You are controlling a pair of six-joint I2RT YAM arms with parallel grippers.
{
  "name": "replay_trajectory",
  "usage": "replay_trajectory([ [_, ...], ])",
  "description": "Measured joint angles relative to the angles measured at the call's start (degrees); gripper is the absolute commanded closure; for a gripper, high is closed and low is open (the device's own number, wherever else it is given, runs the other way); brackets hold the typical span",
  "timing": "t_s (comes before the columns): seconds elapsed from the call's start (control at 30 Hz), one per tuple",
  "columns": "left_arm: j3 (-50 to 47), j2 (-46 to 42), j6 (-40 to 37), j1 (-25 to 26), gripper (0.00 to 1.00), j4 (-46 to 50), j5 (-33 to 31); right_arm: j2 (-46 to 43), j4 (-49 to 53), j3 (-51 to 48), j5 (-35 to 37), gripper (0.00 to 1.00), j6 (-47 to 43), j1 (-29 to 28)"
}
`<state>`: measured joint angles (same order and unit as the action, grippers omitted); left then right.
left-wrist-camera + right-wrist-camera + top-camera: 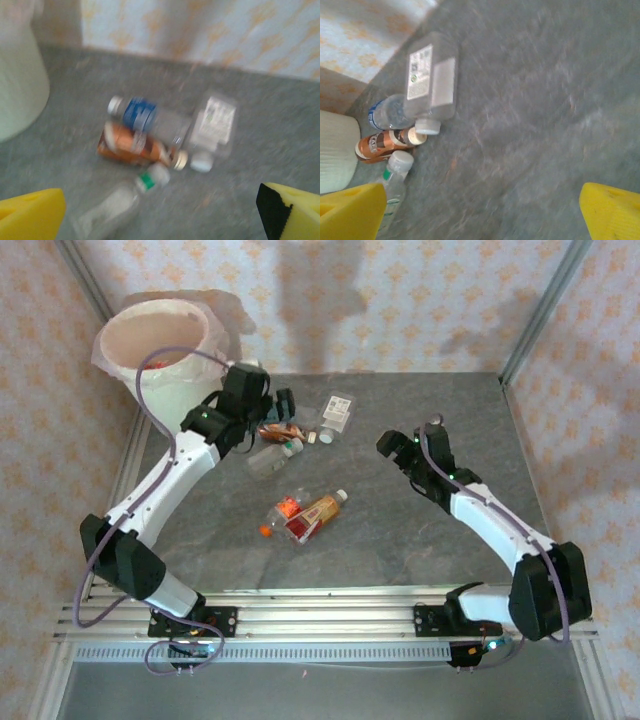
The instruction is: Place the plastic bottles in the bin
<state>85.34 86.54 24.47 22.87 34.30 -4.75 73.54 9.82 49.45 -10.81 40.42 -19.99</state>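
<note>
The robot's right gripper will next draw back, then go down over the cap of the red-labelled bottle, which points away from the crushed bottle.
The bin (160,340), a white bucket with a pink liner, stands at the back left, and its wall shows as the bin (17,85). My left gripper (272,412) hovers open just right of it, over a cluster of plastic bottles. That cluster holds a blue-labelled bottle (142,114), an orange one (132,145), a flat clear one (215,125) and a green-banded one (117,205). Nothing lies between the left gripper's (160,220) yellow fingers (30,215). My right gripper (408,436) is open over bare table (520,150), right of the flat bottle (430,80).
Two more bottles lie mid-table: a red-labelled one (318,512) and a crushed one with an orange cap (283,512). Patterned walls and metal posts close in the grey table (440,550) at the back and sides. A purple cable (150,390) loops from the left arm near the bin.
</note>
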Motion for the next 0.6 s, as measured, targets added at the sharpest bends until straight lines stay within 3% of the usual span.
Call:
replay_trajectory([
  [0.17, -10.45, -3.63, 4.11, -0.02, 0.00, 1.84, -1.84, 1.77, 4.85, 1.27, -1.31, 0.01, 14.67, -7.89],
  [0.3, -12.57, -5.51, 6.27, -0.02, 0.00, 2.32, -4.11, 4.33, 3.82, 0.00, -2.89, 0.01, 24.41, -13.09],
  [0.6, -13.53, -7.48, 8.72, -0.02, 0.00, 1.92, -8.33, 19.43, 3.48, 4.46, -8.83, 0.01, 30.10, -19.45],
])
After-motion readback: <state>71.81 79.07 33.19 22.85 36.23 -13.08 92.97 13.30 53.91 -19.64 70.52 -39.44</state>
